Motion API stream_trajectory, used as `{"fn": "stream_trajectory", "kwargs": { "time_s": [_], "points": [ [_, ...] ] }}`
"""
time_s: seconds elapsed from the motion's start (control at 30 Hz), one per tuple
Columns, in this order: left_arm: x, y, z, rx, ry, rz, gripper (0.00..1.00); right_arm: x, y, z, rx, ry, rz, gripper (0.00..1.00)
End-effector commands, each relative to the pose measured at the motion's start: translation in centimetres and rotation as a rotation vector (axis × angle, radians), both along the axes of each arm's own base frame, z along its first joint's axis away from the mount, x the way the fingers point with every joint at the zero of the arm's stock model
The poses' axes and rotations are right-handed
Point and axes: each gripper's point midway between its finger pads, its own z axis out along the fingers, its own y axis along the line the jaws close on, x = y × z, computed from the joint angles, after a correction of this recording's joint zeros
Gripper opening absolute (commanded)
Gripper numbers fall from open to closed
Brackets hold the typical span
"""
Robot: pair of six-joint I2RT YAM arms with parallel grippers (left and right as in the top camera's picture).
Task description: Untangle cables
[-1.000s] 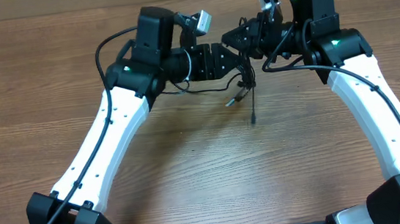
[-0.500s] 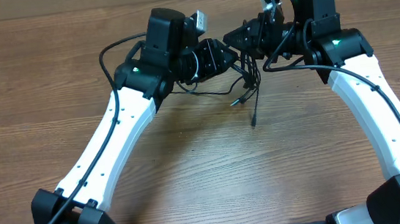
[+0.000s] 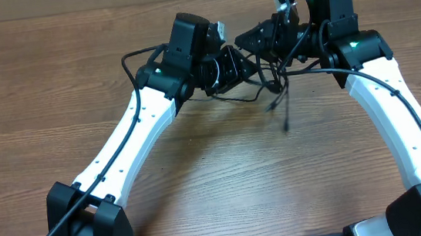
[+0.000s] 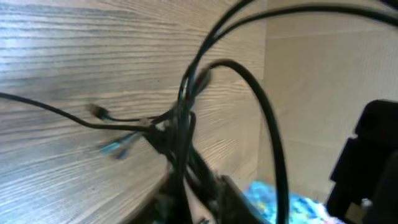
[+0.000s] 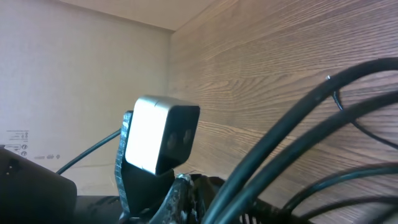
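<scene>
The cords loop slack between both grippers, so my right gripper will pull to the right in the overhead view over the bare wood and let go of the top of the bundle.
The cables (image 3: 276, 88) are a tangle of thin black cords hanging between my two grippers at the back middle of the table. One strand (image 3: 286, 122) dangles toward the wood. My left gripper (image 3: 242, 62) is closing on the bundle from the left. My right gripper (image 3: 252, 39) is close above it and looks shut on the same bundle. In the left wrist view the cords (image 4: 180, 124) rise from the closing left gripper (image 4: 186, 205), and small plug ends (image 4: 96, 111) stick out to the left. In the right wrist view blurred cords (image 5: 298, 124) cross in front of the right gripper (image 5: 199, 199).
The wooden table (image 3: 200, 173) lies under both arms. A beige wall (image 5: 74, 74) runs along the table's far edge. The left wrist's white camera (image 5: 158, 140) is right beside the right gripper. The black right arm (image 4: 367, 162) is close to the left gripper.
My left arm has moved right, closer to the right gripper, with the cables in it. The hanging strands have swung to the right. The right arm has not moved.
</scene>
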Motion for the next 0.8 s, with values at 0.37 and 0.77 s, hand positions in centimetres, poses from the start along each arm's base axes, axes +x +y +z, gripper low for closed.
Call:
{"fn": "stream_trajectory", "kwargs": {
  "time_s": [0.37,0.77],
  "points": [
    [3.3,6.0,2.8,0.049,-0.271,-0.022,0.04,0.4,-8.4,-5.0,-0.272,0.203,-0.318,0.04],
    [2.4,15.8,4.5,0.344,-0.412,0.063,0.04,-1.8,-14.6,-7.9,-0.459,0.27,-0.324,0.04]
  ]
}}
